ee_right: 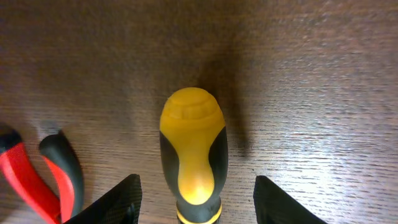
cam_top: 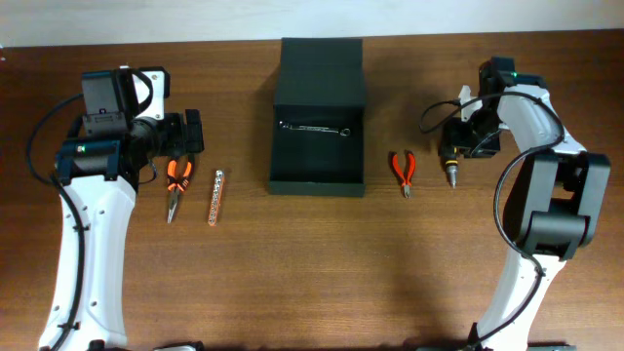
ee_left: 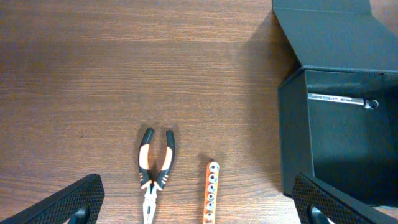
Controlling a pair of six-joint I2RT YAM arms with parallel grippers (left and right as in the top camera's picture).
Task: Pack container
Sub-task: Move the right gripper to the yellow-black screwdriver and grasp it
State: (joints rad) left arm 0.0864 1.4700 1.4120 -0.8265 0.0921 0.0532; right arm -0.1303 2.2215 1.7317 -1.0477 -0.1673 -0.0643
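I need to bring my right gripper down now, to the screwdriver handle's dark neck (cam_top: 451,167) (ee_right: 198,209) by the yellow part of the handle.
The dark container (cam_top: 312,164) stands open at the table's centre, its flap lid (cam_top: 320,73) folded back, with a silver wrench (cam_top: 314,127) lying inside. The left wrist view also shows the container (ee_left: 348,152) and the wrench (ee_left: 339,98). My left gripper (cam_top: 192,132) is open, above orange-handled pliers (ee_left: 155,168) and an orange socket rail (ee_left: 211,190). My right gripper (ee_right: 196,199) is open and straddles a yellow-and-black screwdriver handle (ee_right: 189,143), with a gap between the handle and each finger (ee_right: 115,202).
Red-handled pliers (cam_top: 403,171) lie between the container and the screwdriver (cam_top: 451,168), and show at the left of the right wrist view (ee_right: 37,177). The orange pliers (cam_top: 175,185) and socket rail (cam_top: 215,195) lie left of the container.
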